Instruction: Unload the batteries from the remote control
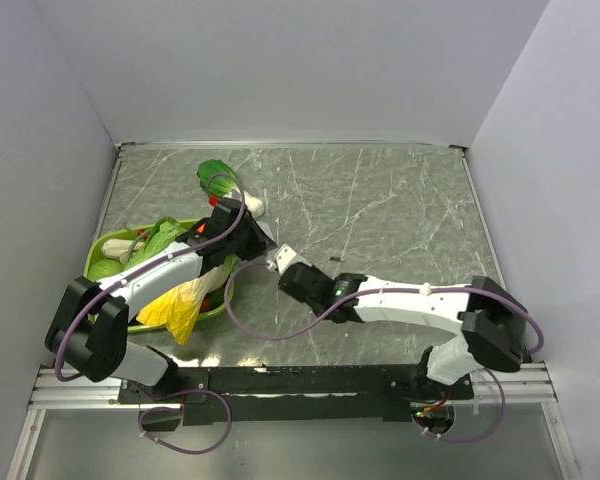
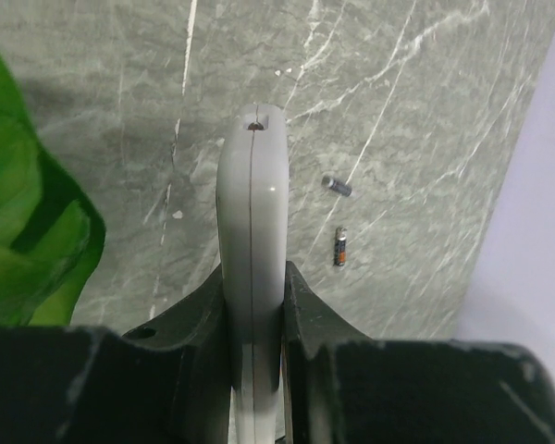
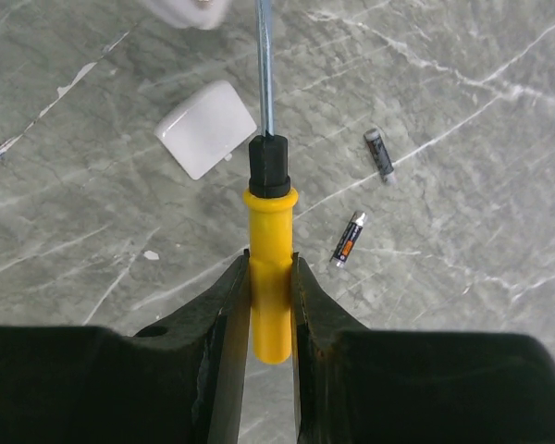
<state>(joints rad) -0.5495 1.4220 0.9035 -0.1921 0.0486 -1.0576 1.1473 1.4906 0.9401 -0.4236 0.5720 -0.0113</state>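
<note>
Both batteries lie loose on the marble, so my left gripper will next lower the remote beside the cover piece, away from the green tray.
My left gripper is shut on the white remote control and holds it edge-on above the table; in the top view it is left of centre. My right gripper is shut on the yellow handle of a screwdriver, whose metal shaft points toward the remote's blurred end. Two small dark batteries lie loose on the marble, one close by and one farther off; they also show in the left wrist view. The small white cover piece lies left of the shaft.
A green tray of leafy vegetables and a yellow bag sits at the left, under my left arm. A green leaf shows left of the remote. Walls close in the table at the back and both sides.
</note>
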